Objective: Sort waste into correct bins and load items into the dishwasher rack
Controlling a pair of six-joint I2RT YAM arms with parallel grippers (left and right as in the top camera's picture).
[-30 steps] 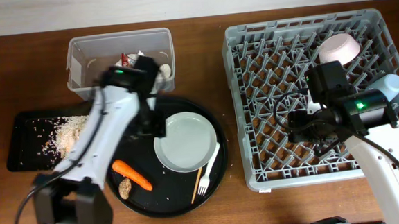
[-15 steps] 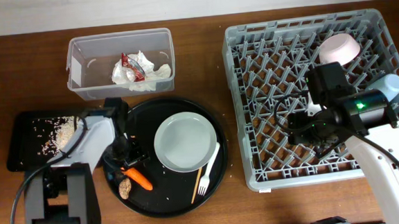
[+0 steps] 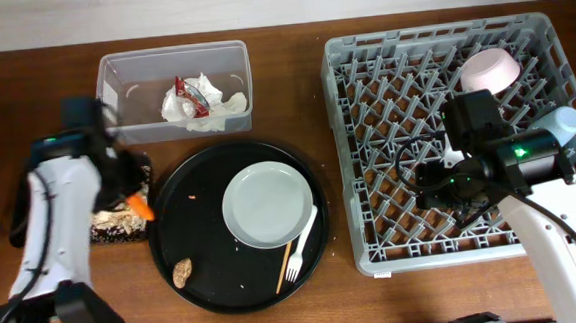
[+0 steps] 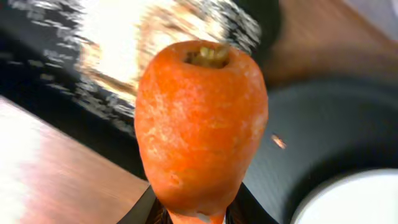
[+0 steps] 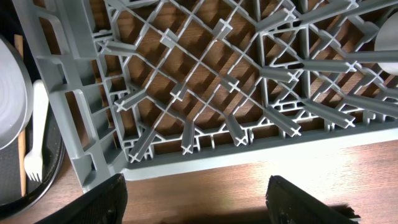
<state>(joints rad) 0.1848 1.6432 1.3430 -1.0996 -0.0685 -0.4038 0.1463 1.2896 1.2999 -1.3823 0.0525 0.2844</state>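
Note:
My left gripper moves down and to the left in the overhead view next, as the carrot juts toward the round tray. It releases the carrot at the shallow tray's opposite end [image 3: 21,226].
My left gripper [image 3: 130,196] is shut on the orange carrot [image 4: 199,124] and holds it over the right end of the shallow black tray [image 3: 29,187] with pale grain scraps [image 3: 112,224]. The carrot's tip shows in the overhead view [image 3: 141,205]. The clear tub [image 3: 173,88] holds the crumpled napkin [image 3: 226,103] and the red-and-white wrapper [image 3: 188,91]. A brown lump [image 3: 183,272], the white plate [image 3: 269,204], the white fork [image 3: 301,243] and the chopsticks [image 3: 286,264] lie on the round black tray [image 3: 196,217]. My right gripper [image 5: 196,202] is open above the grey rack [image 3: 373,246], which holds the pink bowl [image 3: 491,69] and a light blue cup [image 3: 568,119].
The rack's front left corner [image 5: 93,168] shows in the right wrist view, with the fork [image 5: 36,143] and plate edge [image 5: 12,93] at the far left. Bare wooden table [image 3: 291,41] lies between the tub and the rack.
My left gripper took hold of the carrot on the round tray, lifted it and carried it left over the shallow black tray. My right arm has not moved.

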